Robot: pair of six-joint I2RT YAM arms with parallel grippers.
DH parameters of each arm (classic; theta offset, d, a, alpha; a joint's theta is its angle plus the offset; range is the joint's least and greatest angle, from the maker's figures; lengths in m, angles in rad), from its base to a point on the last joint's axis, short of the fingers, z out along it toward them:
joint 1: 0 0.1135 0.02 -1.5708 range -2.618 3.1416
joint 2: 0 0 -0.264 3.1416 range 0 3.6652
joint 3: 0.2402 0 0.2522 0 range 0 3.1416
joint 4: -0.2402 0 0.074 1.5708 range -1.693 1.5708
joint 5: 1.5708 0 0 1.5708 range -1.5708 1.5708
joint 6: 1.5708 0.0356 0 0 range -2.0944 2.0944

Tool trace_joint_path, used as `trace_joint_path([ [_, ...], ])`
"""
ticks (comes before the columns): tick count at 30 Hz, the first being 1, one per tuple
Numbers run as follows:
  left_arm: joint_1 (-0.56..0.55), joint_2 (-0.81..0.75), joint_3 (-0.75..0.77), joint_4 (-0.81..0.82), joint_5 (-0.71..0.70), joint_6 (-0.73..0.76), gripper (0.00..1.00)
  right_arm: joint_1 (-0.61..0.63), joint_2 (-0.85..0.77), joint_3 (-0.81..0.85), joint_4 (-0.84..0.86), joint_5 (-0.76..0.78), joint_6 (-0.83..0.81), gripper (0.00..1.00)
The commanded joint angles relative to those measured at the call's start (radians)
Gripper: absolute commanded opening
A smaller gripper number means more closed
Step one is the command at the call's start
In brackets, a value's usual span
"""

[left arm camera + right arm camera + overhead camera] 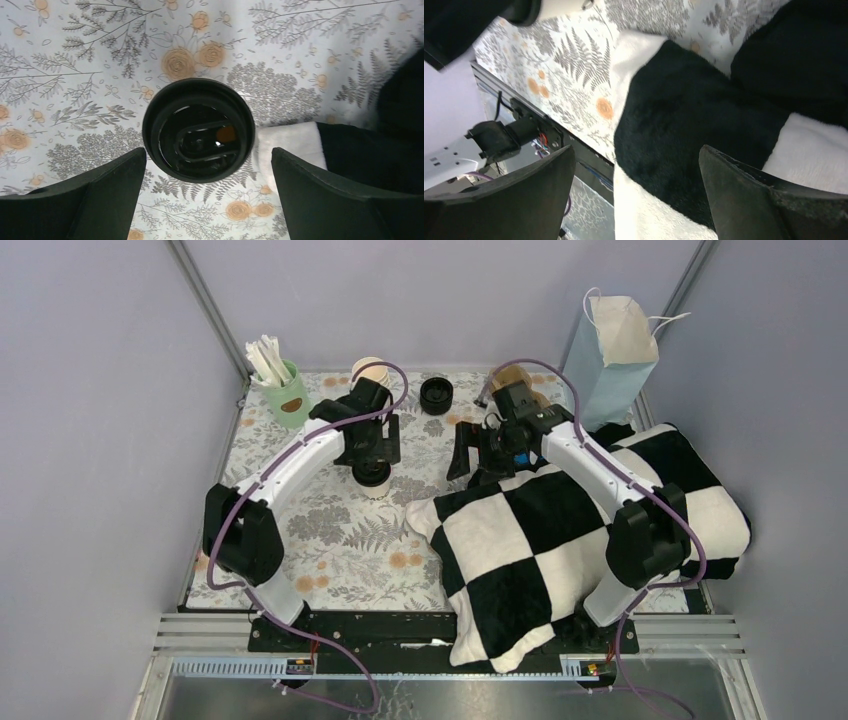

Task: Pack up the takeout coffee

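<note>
My left gripper should next go down around the rim of the black lid (199,131) below and close on both sides, because its open fingers are wider apart than the lid.
The takeout coffee (373,478) is a cream cup with its black lid on, standing on the floral mat. In the left wrist view its lid (198,129) is seen from straight above. My left gripper (371,452) hangs just above the cup, open and empty. In the left wrist view the left gripper (207,197) has its fingers (95,195) spread wider than the lid and nearer the camera. My right gripper (468,452) is open and empty. In the right wrist view the right gripper (636,200) is over the corner of the checked cushion (684,115).
A black-and-white checked cushion (560,530) covers the right half of the mat. A light blue paper bag (618,355) stands at the back right. A stack of cream cups (368,370), a loose black lid (435,395) and a mint-green cup of white sticks (283,390) stand along the back.
</note>
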Motion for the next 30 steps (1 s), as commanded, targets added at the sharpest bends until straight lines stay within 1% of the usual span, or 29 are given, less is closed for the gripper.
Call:
trace_joint_path([
  [1,0.001,0.03,0.063,-0.025,-0.08,0.03,0.99,0.01,-0.06,-0.092,0.038,0.002,-0.027,1.0],
  [5,0.005,0.067,0.074,-0.032,-0.064,0.02,0.98,0.007,-0.072,-0.102,0.041,-0.009,-0.032,1.0],
  [9,0.007,0.085,0.076,-0.036,-0.066,0.003,0.93,0.006,-0.073,-0.09,0.034,-0.012,-0.037,1.0],
  [14,0.006,0.074,0.046,-0.035,-0.075,-0.008,0.76,0.004,-0.079,-0.096,0.035,-0.012,-0.04,1.0],
  [16,0.006,0.07,0.036,-0.035,-0.089,-0.009,0.7,0.005,-0.079,-0.105,0.038,-0.013,-0.039,1.0],
  [18,0.009,0.066,0.031,-0.041,-0.11,-0.01,0.63,0.004,-0.08,-0.113,0.043,-0.013,-0.036,1.0],
  [19,0.011,0.063,0.03,-0.049,-0.122,-0.013,0.61,0.004,-0.081,-0.116,0.045,-0.015,-0.033,1.0],
  [22,0.031,0.051,0.021,-0.076,-0.162,-0.016,0.6,0.004,-0.081,-0.122,0.051,-0.018,-0.028,1.0],
  [25,0.081,0.01,-0.022,-0.087,-0.19,-0.017,0.61,0.004,-0.082,-0.122,0.05,-0.02,-0.028,1.0],
  [27,0.151,-0.038,-0.083,-0.078,-0.18,-0.013,0.63,0.003,-0.085,-0.12,0.049,-0.021,-0.028,1.0],
  [30,0.292,-0.122,-0.185,-0.055,-0.196,0.017,0.63,0.004,-0.089,-0.116,0.043,-0.023,-0.03,1.0],
])
